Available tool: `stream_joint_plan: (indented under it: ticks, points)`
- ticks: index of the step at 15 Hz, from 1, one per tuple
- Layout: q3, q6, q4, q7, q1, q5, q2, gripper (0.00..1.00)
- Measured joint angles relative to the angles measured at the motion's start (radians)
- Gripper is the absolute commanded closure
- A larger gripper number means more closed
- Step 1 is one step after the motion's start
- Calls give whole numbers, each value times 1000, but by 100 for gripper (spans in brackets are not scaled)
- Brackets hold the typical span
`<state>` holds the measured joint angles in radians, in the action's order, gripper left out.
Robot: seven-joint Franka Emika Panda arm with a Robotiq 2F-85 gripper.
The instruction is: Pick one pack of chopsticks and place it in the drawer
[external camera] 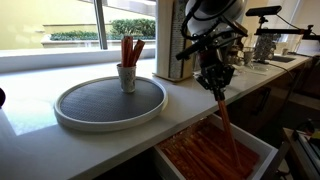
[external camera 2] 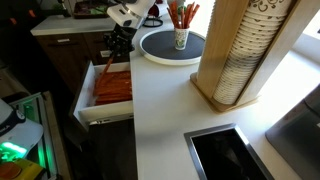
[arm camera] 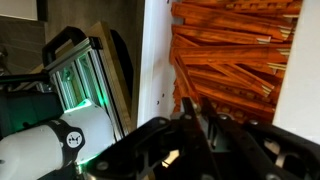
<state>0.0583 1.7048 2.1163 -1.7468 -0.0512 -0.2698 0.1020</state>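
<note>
The gripper moves down toward the packs in the open drawer next and releases the pack, since it still hangs tilted, its upper end high above the pile.
My gripper (external camera: 216,86) is shut on one pack of chopsticks (external camera: 227,125), a long reddish-orange sleeve that hangs tilted from the fingers down into the open drawer (external camera: 266,150). The drawer has a white rim and holds many like packs. In the wrist view the fingers (arm camera: 193,125) pinch the pack (arm camera: 190,106) above the pile, beside the drawer's white rim (arm camera: 156,60). In an exterior view the gripper (external camera 2: 113,58) hangs over the drawer (external camera 2: 80,100). A small white cup (external camera: 127,77) with more packs stands on the round grey tray (external camera: 75,118).
A tall wooden holder with stacked paper cups (external camera 2: 235,60) stands on the white counter (external camera 2: 160,110). A dark sink (external camera 2: 225,155) is set in the counter. The tray (external camera 2: 150,45) is just behind the drawer. A window runs along the counter's back.
</note>
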Motion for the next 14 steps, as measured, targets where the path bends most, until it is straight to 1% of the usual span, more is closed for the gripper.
stream_joint_plan:
  ticks: [9, 10, 11, 13, 14]
  points:
    - [-8, 0, 8, 25, 21, 0, 93, 97]
    - [-8, 0, 8, 26, 23, 0, 100, 63]
    - [-8, 0, 7, 27, 25, 0, 105, 61]
    - [-8, 0, 6, 27, 28, 1, 114, 48]
    - [-8, 0, 6, 27, 29, 4, 115, 40]
